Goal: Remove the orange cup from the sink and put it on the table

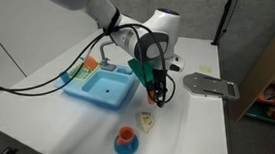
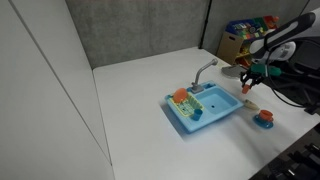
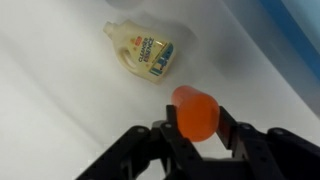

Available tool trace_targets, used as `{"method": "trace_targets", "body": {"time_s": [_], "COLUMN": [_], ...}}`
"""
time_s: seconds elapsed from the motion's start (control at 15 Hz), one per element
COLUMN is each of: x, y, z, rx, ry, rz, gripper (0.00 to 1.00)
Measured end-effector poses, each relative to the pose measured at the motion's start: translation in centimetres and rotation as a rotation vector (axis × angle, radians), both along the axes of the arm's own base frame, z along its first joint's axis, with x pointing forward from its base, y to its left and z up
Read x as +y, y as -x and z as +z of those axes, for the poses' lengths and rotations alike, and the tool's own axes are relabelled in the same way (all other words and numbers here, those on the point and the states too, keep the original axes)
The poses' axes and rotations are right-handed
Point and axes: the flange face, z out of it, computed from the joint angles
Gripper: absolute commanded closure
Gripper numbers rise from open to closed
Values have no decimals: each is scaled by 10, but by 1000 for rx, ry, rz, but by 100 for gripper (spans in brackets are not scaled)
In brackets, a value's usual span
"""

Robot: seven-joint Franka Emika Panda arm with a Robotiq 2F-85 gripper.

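Observation:
To get the orange cup point(image 3: 195, 105) onto the white table beside the cream bottle, my gripper will lower first, then open.
My gripper point(image 3: 196, 128) is shut on the orange cup point(image 3: 195, 105), which lies between the two black fingers in the wrist view. In both exterior views the gripper point(image 1: 157, 87) point(image 2: 250, 82) hangs above the white table point(image 1: 40, 106), just beside the blue toy sink point(image 1: 103, 87) point(image 2: 207, 110). The cup is clear of the sink and off the table surface. A bit of orange shows at the fingertips in an exterior view point(image 1: 157, 90).
A small cream toy bottle point(image 3: 145, 50) point(image 1: 146, 121) lies on the table under the gripper. A blue saucer with an orange item point(image 1: 126, 140) point(image 2: 263, 118) sits near the table's edge. Another orange item point(image 2: 181, 96) stays at the sink's rim. A grey board point(image 1: 210, 85) lies nearby.

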Motion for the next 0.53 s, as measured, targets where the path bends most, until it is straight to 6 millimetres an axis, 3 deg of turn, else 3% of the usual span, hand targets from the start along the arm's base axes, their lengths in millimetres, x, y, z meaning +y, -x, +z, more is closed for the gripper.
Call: {"method": "trace_targets", "body": {"time_s": [0.53], "x": [-18], "y": [-5], "z": [-29], "rx": [-38], "ry": [2], "rz": [-54], "gripper": [83]}}
